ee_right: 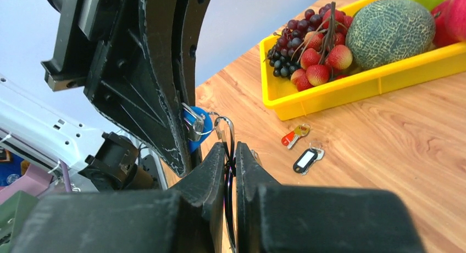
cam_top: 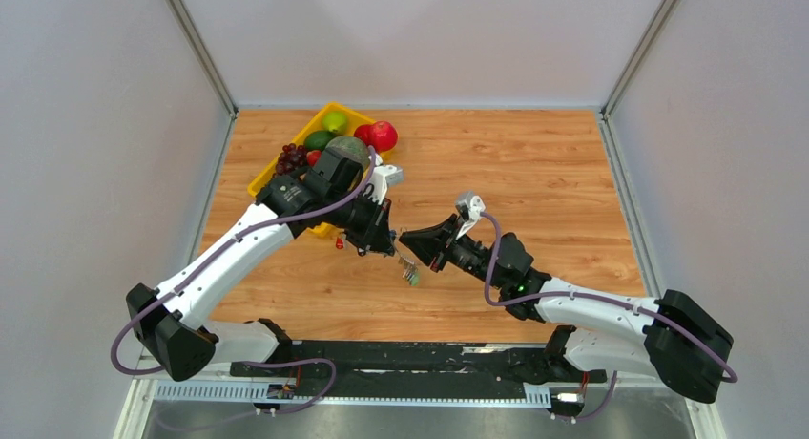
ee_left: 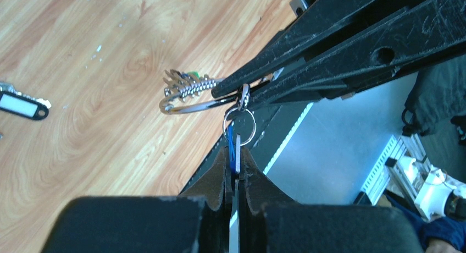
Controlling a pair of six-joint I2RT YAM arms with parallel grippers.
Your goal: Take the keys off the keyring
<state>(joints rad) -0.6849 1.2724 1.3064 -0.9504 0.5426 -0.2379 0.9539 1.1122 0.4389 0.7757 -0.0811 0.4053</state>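
I should next move my left gripper away from the keyring, then down over the black-tagged key to let go, as loose keys already lie beside the tray.
My left gripper is shut on a blue-tagged key, whose small split ring hooks onto the keyring. My right gripper is shut on the keyring, which runs down between its fingers. In the top view both grippers, left and right, meet tip to tip above the table, with the remaining keys dangling below. A green tag shows among them. A red-tagged key and a black-tagged key lie loose on the table.
A yellow fruit tray with grapes, a melon and apples stands at the back left, just behind the left arm. The black-tagged key also lies on the wood in the left wrist view. The table's near edge has a black rail.
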